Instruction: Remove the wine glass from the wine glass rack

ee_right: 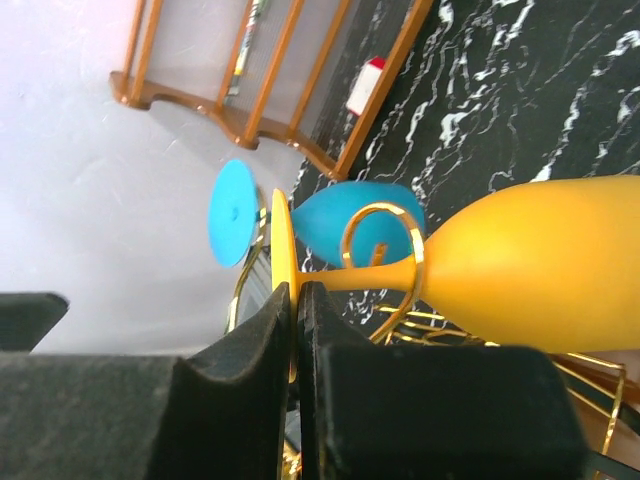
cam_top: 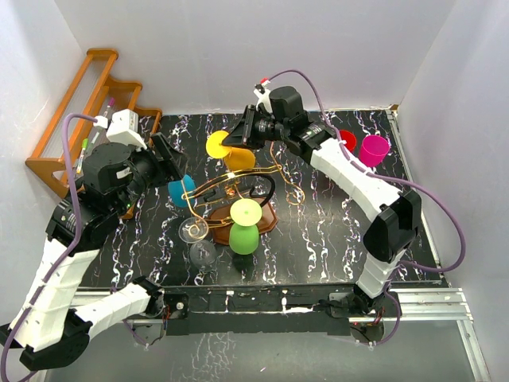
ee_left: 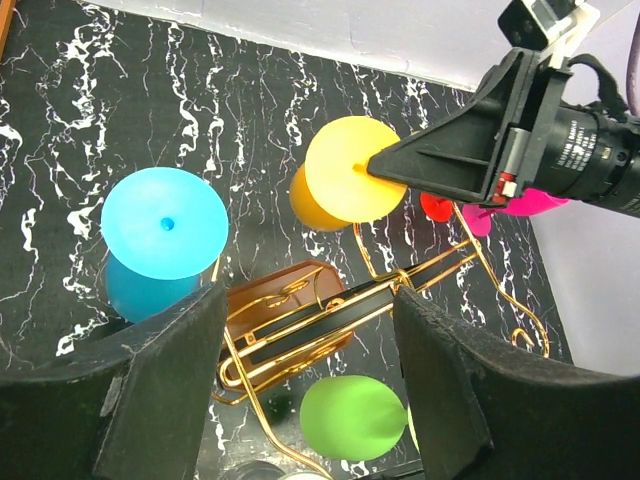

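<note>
My right gripper is pinching only one edge, so I need to turn my left gripper and bring it over the rack [cam_top: 238,185] onto the yellow foot disc's free rim [cam_top: 211,145].
The gold wire wine glass rack [cam_top: 238,185] stands on a reddish-brown base [cam_top: 269,219] at mid table. Hanging from it upside down are a yellow wine glass [cam_top: 227,151], a blue one [cam_top: 181,191], a green one [cam_top: 245,225] and a clear one [cam_top: 195,232]. My right gripper [cam_top: 235,141] is shut on the yellow glass's foot disc [ee_right: 281,265]; its stem passes through a gold scroll [ee_right: 385,262]. My left gripper [cam_top: 176,161] is open and empty above the rack's left end [ee_left: 300,330], near the blue glass [ee_left: 163,225].
An orange-brown stepped wooden shelf [cam_top: 75,131] leans at the back left. A red cup [cam_top: 347,141] and a magenta cup [cam_top: 374,150] stand at the back right. White walls enclose the black marbled tabletop [cam_top: 334,231].
</note>
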Controlling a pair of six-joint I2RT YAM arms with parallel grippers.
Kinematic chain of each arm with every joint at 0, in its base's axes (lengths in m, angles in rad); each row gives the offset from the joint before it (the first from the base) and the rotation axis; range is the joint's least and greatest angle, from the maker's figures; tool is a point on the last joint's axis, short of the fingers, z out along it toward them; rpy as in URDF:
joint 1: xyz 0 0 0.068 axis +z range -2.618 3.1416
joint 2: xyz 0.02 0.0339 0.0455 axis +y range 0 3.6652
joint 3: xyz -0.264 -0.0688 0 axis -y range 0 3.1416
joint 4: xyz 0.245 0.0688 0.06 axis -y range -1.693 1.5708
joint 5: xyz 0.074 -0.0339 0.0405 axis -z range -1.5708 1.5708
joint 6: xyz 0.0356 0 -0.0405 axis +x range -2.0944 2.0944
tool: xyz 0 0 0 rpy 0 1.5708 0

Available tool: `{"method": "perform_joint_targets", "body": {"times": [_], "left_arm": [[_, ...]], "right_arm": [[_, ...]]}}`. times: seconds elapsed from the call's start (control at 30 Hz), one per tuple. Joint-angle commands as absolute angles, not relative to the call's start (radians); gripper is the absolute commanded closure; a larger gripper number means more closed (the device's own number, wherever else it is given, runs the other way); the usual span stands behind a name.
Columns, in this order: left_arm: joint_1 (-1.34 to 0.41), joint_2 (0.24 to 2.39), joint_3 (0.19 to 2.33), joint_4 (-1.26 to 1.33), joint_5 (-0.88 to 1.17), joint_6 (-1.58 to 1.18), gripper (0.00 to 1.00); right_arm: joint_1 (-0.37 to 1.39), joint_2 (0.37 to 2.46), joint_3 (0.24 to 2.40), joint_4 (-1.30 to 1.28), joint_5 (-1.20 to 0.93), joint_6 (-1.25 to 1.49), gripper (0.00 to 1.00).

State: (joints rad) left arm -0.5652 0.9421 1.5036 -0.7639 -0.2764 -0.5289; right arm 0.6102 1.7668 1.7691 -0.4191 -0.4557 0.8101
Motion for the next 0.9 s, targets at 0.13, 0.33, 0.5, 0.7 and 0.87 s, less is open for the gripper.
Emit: {"method": "perform_joint_targets", "body": {"times": [0.13, 0.33, 0.5, 0.7, 0.87], "left_arm": [[-0.565, 0.958, 1.524, -0.737, -0.245, -0.533, 0.35], [-0.565, 0.964, 1.535, -0.736, -0.243, -0.535, 0.35], [-0.566, 0.964, 1.541, -0.739, -0.239, -0.539, 0.35], [-0.566, 0.965, 1.568, -0.745, -0.235, -0.546, 0.35], [-0.566, 0.966, 1.586, -0.748, -0.238, -0.552, 0.35]], "right_arm": [[0.633, 1.691, 1.804, -0.409, -0.648, 0.756, 0.92], [0.682, 1.781, 1.911, -0.513, -0.646, 0.684, 0.92], [0.685, 1.827, 1.923, -0.442, -0.634, 0.665, 0.92], [0.684, 1.906, 2.015, -0.345, -0.57, 0.576, 0.93], [0.682, 1.996, 2.164, -0.323, -0.554, 0.53, 0.92]]}}
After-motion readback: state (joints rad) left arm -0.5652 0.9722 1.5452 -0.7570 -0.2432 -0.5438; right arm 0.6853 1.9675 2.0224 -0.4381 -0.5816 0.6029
